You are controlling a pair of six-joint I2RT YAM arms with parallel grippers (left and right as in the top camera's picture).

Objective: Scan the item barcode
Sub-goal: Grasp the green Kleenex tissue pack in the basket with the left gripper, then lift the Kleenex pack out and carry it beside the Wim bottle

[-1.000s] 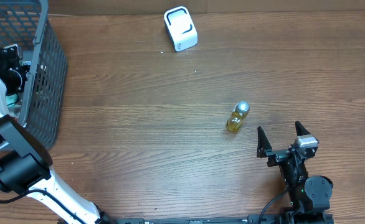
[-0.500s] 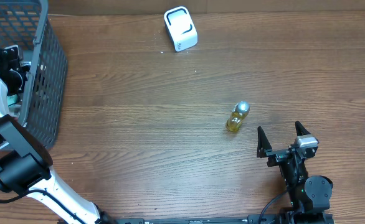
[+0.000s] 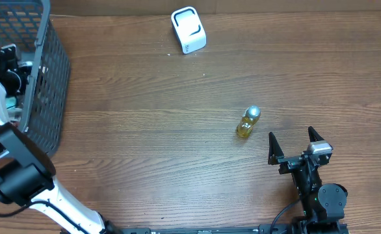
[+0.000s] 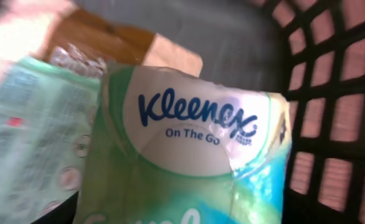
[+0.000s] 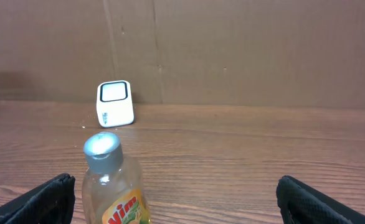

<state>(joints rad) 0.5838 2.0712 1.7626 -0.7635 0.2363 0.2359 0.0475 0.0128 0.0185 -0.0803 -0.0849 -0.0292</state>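
Note:
The robot will raise its left gripper out of the basket, then lower it to let go of the Kleenex pack on the tabletop beside the bottle, since that spot is clear.
In the left wrist view the item, a green and white Kleenex tissue pack, fills the frame inside the grey mesh basket. My left gripper has a dark finger against each side of the pack and is shut on it. In the overhead view the left gripper reaches down into the basket and the pack is hidden. The white barcode scanner stands at the table's far edge, also seen as the scanner. My right gripper rests open near the front edge, holding nothing.
A clear Wim bottle with yellow liquid stands upright just ahead of the right gripper; the bottle sits near its left finger. A second pale green pack and a brown package lie in the basket beside the held one.
The left gripper has closed in on the tissue pack and risen slightly. The right arm, the bottle and the scanner have stayed put.

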